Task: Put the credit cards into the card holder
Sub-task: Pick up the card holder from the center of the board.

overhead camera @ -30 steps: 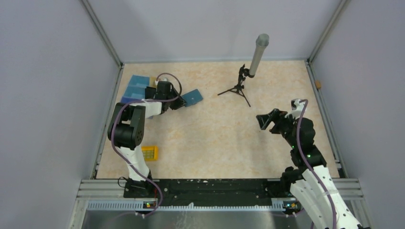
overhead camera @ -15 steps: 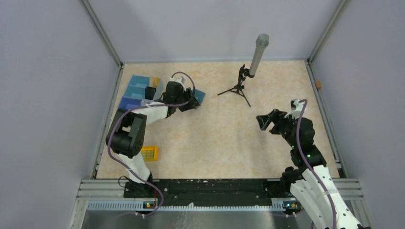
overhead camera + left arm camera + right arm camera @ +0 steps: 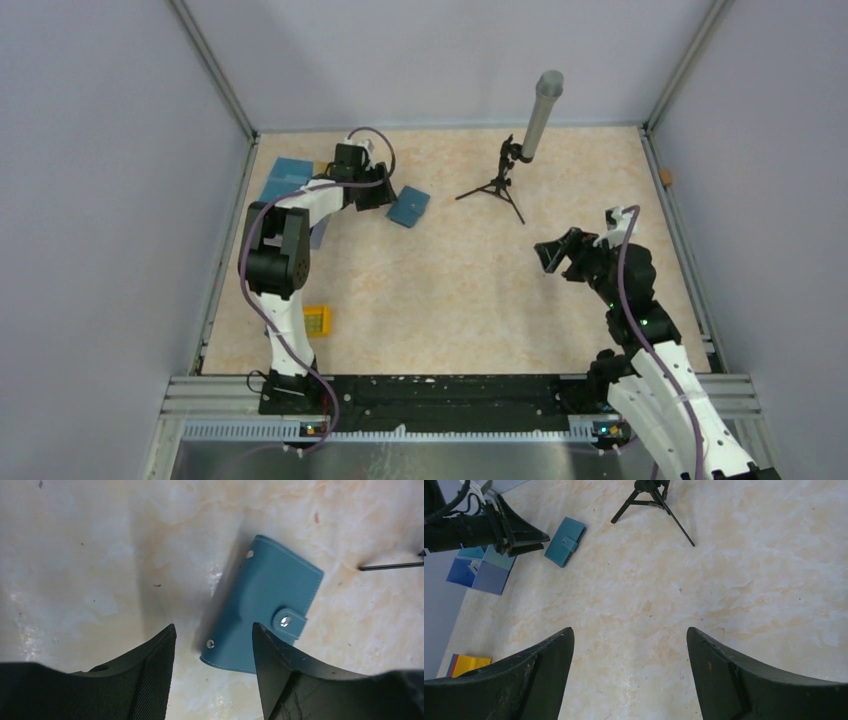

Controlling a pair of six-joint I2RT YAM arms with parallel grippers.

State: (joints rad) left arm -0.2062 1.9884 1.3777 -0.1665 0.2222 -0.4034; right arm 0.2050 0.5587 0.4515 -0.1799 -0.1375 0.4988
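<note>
The card holder's near corner by the spine rivet (image 3: 391, 214) (image 3: 210, 652) should come between the open fingers of my left gripper, so my left gripper will first move down toward the card holder.
The card holder (image 3: 270, 605) is a teal case, folded shut with its clasp fastened, lying flat on the table (image 3: 460, 290). It also shows in the top view as the card holder (image 3: 409, 206) and in the right wrist view as the card holder (image 3: 565, 541). My left gripper (image 3: 214, 626) hovers just left of it, open, fingers clear of the case; in the top view the left gripper (image 3: 378, 190) sits beside it. My right gripper (image 3: 555, 250) hangs open over bare table at the right, with the same right gripper (image 3: 630, 629) empty in its own view. The credit cards are hidden.
A blue partitioned tray box (image 3: 288, 176) stands at the far left, partly under my left arm, and shows as the tray box (image 3: 481, 570). A yellow studded block (image 3: 316, 320) lies near the left front. A small tripod (image 3: 500, 185) with a grey cylinder (image 3: 540, 115) stands at the back centre.
My left jaws have widened and the gripper has shifted slightly and is now beside the card holder. The case now lies fully uncovered. The right arm has moved slightly to the left.
</note>
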